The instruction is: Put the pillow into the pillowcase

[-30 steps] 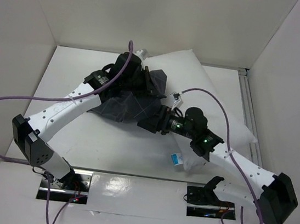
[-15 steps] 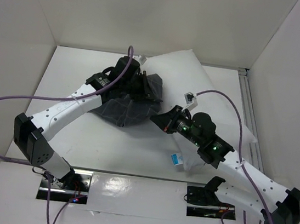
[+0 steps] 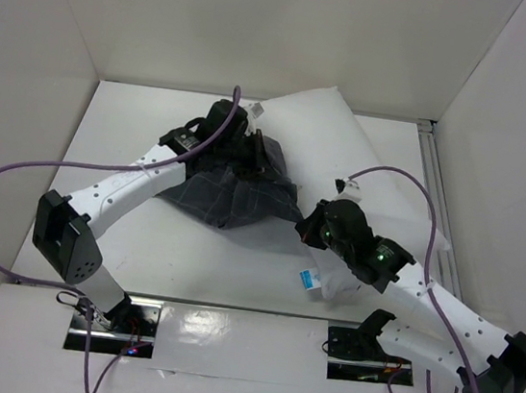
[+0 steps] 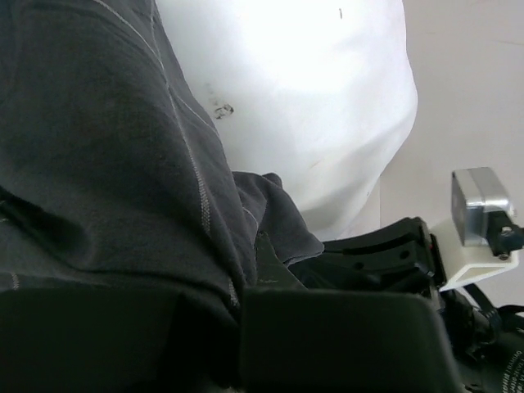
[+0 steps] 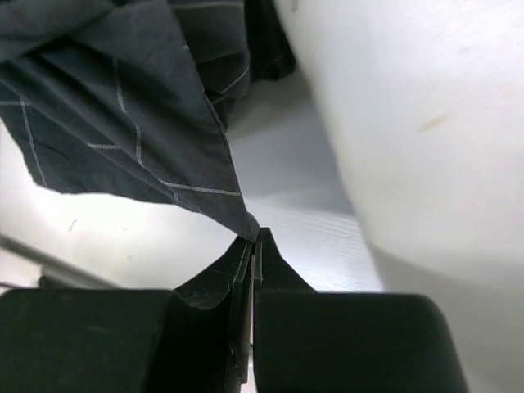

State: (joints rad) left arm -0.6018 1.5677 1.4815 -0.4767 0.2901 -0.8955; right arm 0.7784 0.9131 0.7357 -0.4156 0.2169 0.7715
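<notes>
My left gripper has to go up, swing away from the pillow (image 3: 371, 153) and come down to the bare far corner of the table to release, because the pillowcase lies bunched.
The white pillow (image 3: 371, 153) lies at the back right of the table, its blue-and-white tag (image 3: 309, 280) near the front. The dark grey checked pillowcase (image 3: 235, 191) is spread between both arms, left of the pillow. My left gripper (image 3: 252, 152) is shut on its upper edge; in the left wrist view the pillowcase (image 4: 98, 164) drapes over the left gripper (image 4: 246, 266), with the pillow (image 4: 311, 90) behind. My right gripper (image 3: 306, 224) is shut on the right corner; the right wrist view shows the right gripper (image 5: 255, 237) pinching the tip of the pillowcase (image 5: 123, 98) beside the pillow (image 5: 417, 123).
White walls enclose the table (image 3: 127, 121) on the left, back and right. A metal rail (image 3: 435, 195) runs along the right edge by the pillow. Purple cables (image 3: 14, 173) loop off both arms. The right arm's wrist (image 4: 385, 250) shows close in the left wrist view.
My right gripper has shut on the pillowcase's corner and drawn it right and toward the front, stretching the cloth out. The left gripper has moved down slightly, still holding.
</notes>
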